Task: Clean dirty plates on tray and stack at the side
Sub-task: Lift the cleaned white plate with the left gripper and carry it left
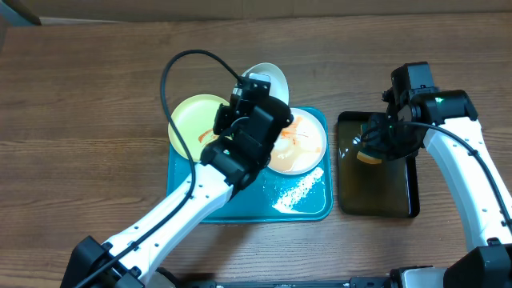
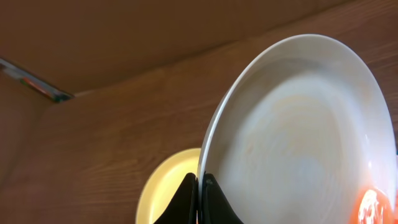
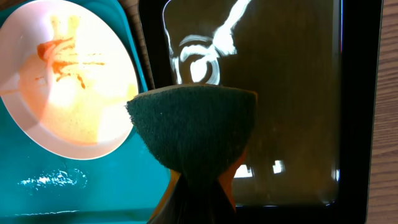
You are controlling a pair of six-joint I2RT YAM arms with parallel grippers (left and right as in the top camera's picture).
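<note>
Next, my left gripper needs to carry the plate past the teal tray (image 1: 264,210), down to release it, as bare tabletop lies below and to the gripper's left in the overhead view.
My left gripper (image 1: 250,94) is shut on the rim of a white plate (image 1: 270,78) and holds it tilted up on edge above the far side of the teal tray (image 1: 264,210). In the left wrist view the fingers (image 2: 200,200) pinch that plate (image 2: 305,137), which has an orange smear at its lower right. A pale yellow-green plate (image 1: 194,120) lies on the tray's left and shows below the fingers (image 2: 166,186). A white plate with orange sauce (image 1: 302,142) lies on the tray's right (image 3: 68,81). My right gripper (image 1: 373,149) is shut on a sponge (image 3: 193,124) over the black tray.
The narrow black tray (image 1: 376,192) stands right of the teal tray and holds dark liquid (image 3: 292,93). Light glares on the teal tray's front right. A black cable (image 1: 180,64) loops above the left arm. Wood table lies all around.
</note>
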